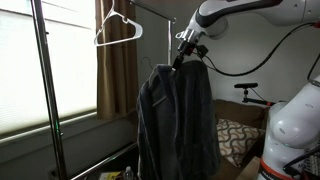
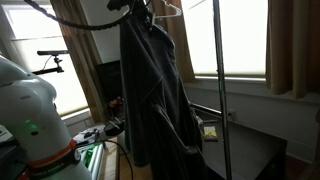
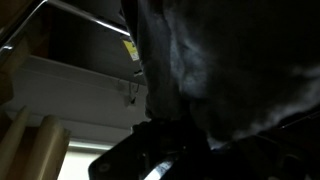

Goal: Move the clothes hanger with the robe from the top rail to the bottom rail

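My gripper next lowers the hanger onto the pale bottom bar far below and releases it, since the hanger is already clear of the top bar.
The charcoal-grey robe (image 1: 176, 118) hangs limp from my gripper (image 1: 186, 52), to the right of the rack. It also shows in the other exterior view (image 2: 150, 90) and fills the wrist view (image 3: 230, 70). The clothes hanger is partly hidden inside the robe's collar, and the gripper looks shut on its top. The metal top rail (image 1: 160, 11) runs above and to the left of the gripper, and the hanger seems to be off it. The pale bottom rail (image 1: 100, 161) runs low at the left, above the robe's hem level.
A bare pale hanger (image 1: 118, 30) hangs on the top rail to the left of the robe. The rack's vertical poles (image 1: 43, 90) (image 2: 218, 90) stand on either side. A window with curtains (image 1: 115, 70) is behind. A cluttered table (image 2: 240, 150) stands below.
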Tool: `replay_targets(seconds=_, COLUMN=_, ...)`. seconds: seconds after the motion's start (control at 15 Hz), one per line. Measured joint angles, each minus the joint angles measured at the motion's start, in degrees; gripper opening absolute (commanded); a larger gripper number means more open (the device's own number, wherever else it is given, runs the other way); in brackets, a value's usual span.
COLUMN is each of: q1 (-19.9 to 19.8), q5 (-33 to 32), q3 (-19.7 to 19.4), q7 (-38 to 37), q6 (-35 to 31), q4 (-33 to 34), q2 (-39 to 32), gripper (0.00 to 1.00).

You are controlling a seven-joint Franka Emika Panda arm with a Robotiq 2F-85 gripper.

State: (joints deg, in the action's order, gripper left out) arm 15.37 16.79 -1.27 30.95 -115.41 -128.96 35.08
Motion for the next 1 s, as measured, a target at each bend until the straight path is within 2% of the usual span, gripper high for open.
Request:
replay_targets(seconds=0.27, q1=1.65, q5=3.25, q3=-0.23, q7=0.30, q6=0.03, q4=-7.49, q2=2.37, gripper=0.02)
replay_targets(seconds=0.53, q1=5.16, q5=10.70, q3=-1.39, q7=5.85, q6=0.03, q4=-13.27, q2=1.98, gripper=0.02)
replay_targets(seconds=0.73, q1=7.73, q5=16.77, q3=-2.08, q7=11.64, q6=0.44, q4=-15.51, q2=-1.19, gripper=0.02)
replay_targets(seconds=0.8, q1=8.01, q5=18.29, q3=-2.16, q7=13.40, q6=1.03, q4=-15.64, q2=-2.69, gripper=0.10)
replay_targets(seconds=0.93, q1=7.24, q5=18.51, q3=-1.42, q7=14.11, q6=1.05, q4=-15.64, q2=-4.68, gripper=0.10)
replay_targets(seconds=1.0, q1=6.93, q5=18.51, q3=-1.14, q7=14.11, q6=1.04, q4=-15.63, q2=-4.96, gripper=0.02)
